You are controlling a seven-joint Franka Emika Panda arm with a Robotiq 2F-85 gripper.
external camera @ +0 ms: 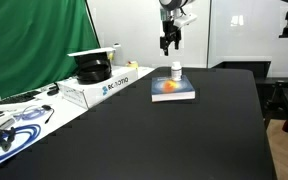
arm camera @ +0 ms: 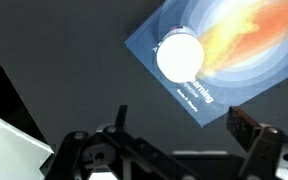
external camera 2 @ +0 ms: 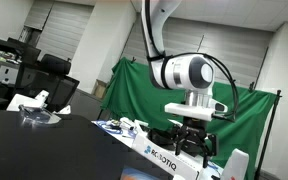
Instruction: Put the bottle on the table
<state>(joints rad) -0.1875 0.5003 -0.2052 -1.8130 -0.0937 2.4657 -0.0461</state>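
My open gripper will next move down toward the bottle and bring its fingers to both sides of the white cap (external camera: 176, 65), because the bottle stands below on the book (external camera: 172, 91).
The small white bottle (external camera: 176, 71) stands upright on a blue and orange book (external camera: 172, 91) that lies on the black table (external camera: 164, 140). In the wrist view I look down on the bottle's white cap (arm camera: 179, 57) on the book (arm camera: 234, 50). My gripper (external camera: 170, 44) hangs above the table, just behind and above the bottle, and is open and empty. In the wrist view its fingers (arm camera: 184, 125) spread over bare table beside the book's corner. In an exterior view the gripper (external camera 2: 192, 128) shows in front of a green cloth; the bottle is out of view there.
A white-covered side bench (external camera: 44, 110) holds a white Robotiq box (external camera: 104, 85), a dark round object and cables. A green cloth (external camera: 34, 40) hangs behind it. A dark stand (external camera: 284, 100) sits beyond the table's far edge.
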